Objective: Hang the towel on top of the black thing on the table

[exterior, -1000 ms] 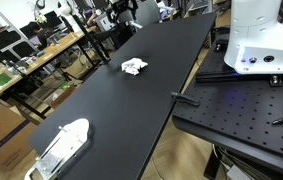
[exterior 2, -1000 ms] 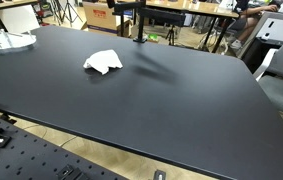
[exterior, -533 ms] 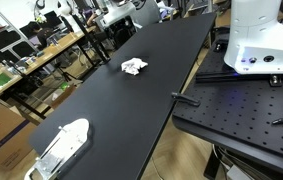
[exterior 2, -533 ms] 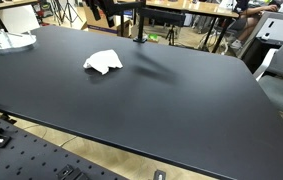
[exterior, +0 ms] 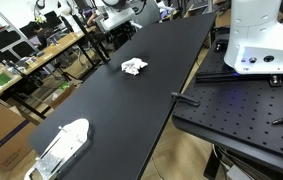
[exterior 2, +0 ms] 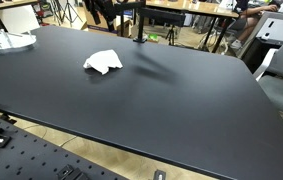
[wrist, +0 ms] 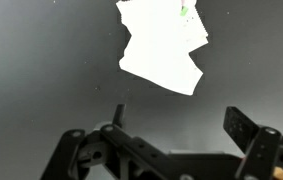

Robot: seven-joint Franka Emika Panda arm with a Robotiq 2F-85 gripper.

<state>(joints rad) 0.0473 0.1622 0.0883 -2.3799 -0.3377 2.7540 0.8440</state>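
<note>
My open gripper hangs above the table and short of the towel. Next, it moves down and past the bare tabletop onto the towel's notched edge [exterior 2: 113, 56] [wrist: 186, 55].
The white towel [exterior: 133, 66] lies crumpled on the black table [exterior: 131, 110], toward its far end; it also shows in an exterior view [exterior 2: 103, 62] and at the top of the wrist view [wrist: 161, 45]. The black thing, a thin upright stand [exterior 2: 139, 22] with a crossbar, stands behind the towel at the table's far edge. My gripper [wrist: 181, 122] hangs above the table, short of the towel, open and empty, with both fingers apart over bare tabletop. In the exterior views it sits high at the far end [exterior 2: 106, 10], mostly cut off.
A white and clear container [exterior: 61, 148] lies at the table's near end and shows again in an exterior view [exterior 2: 6, 40]. A white robot base [exterior: 256, 35] stands on a perforated plate [exterior: 241, 105] beside the table. Cluttered benches and chairs surround it.
The arm has shifted a little at the far end of the table, above the towel. The towel and the stand have not moved.
</note>
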